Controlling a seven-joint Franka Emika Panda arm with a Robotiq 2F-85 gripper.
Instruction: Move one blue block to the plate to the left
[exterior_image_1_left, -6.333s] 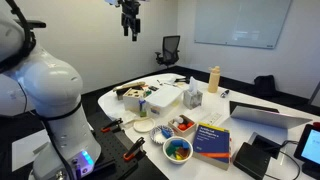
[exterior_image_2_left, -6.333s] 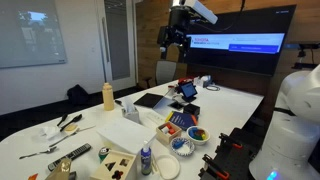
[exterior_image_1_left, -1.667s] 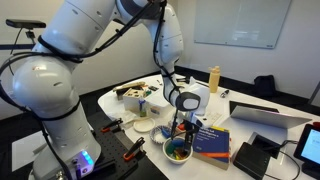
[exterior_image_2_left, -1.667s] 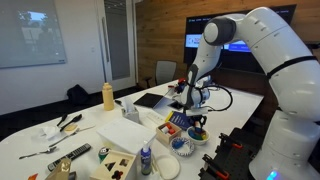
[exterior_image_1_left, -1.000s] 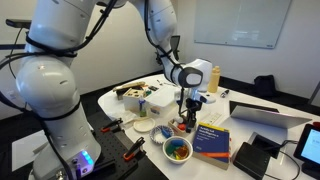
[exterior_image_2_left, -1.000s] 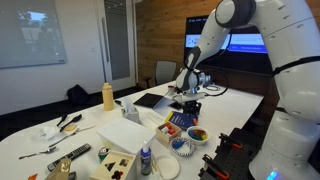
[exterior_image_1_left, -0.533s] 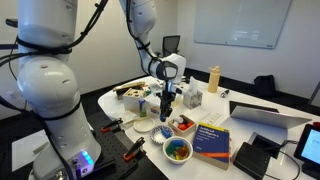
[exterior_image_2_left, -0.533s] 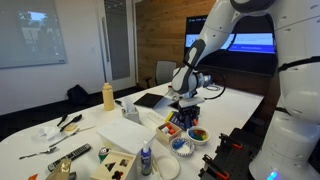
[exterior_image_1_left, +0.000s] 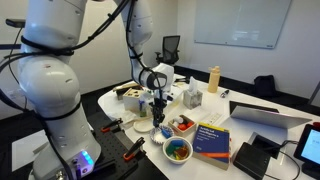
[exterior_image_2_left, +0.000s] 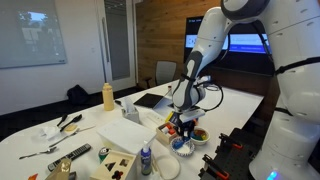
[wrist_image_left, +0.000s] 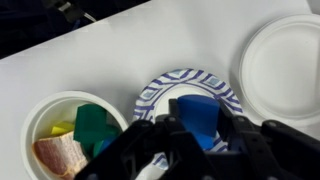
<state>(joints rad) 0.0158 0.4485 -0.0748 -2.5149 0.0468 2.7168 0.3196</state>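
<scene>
The gripper next opens above the white middle of the blue-patterned dish (wrist_image_left: 170, 105) and releases the block. The blue block (wrist_image_left: 195, 110) already hangs above it, inside the blue-patterned dish's rim.
In the wrist view my gripper (wrist_image_left: 197, 128) is shut on a blue block (wrist_image_left: 195, 110), which sits between the two black fingers. It hangs over a small blue-patterned dish (wrist_image_left: 160, 92). The plain white plate (wrist_image_left: 283, 62) lies just to the right of that dish. On the other side, a white bowl (wrist_image_left: 40, 118) holds green, yellow and orange pieces. In both exterior views the gripper (exterior_image_1_left: 157, 121) (exterior_image_2_left: 184, 125) is low over the table. It sits between the white plate (exterior_image_1_left: 142, 127) and the dish of red and orange pieces (exterior_image_1_left: 182, 125).
A bowl of multicoloured pieces (exterior_image_1_left: 178, 150) stands at the table's front edge beside a book. A laptop (exterior_image_1_left: 268, 115), a yellow bottle (exterior_image_1_left: 213, 79) and a wooden box (exterior_image_1_left: 135, 98) stand further off. The robot's base (exterior_image_1_left: 76, 158) stands by the table.
The arm has swung leftward from above the multicoloured bowl to beside the white plate and has come lower. It has shut its jaws on the blue block.
</scene>
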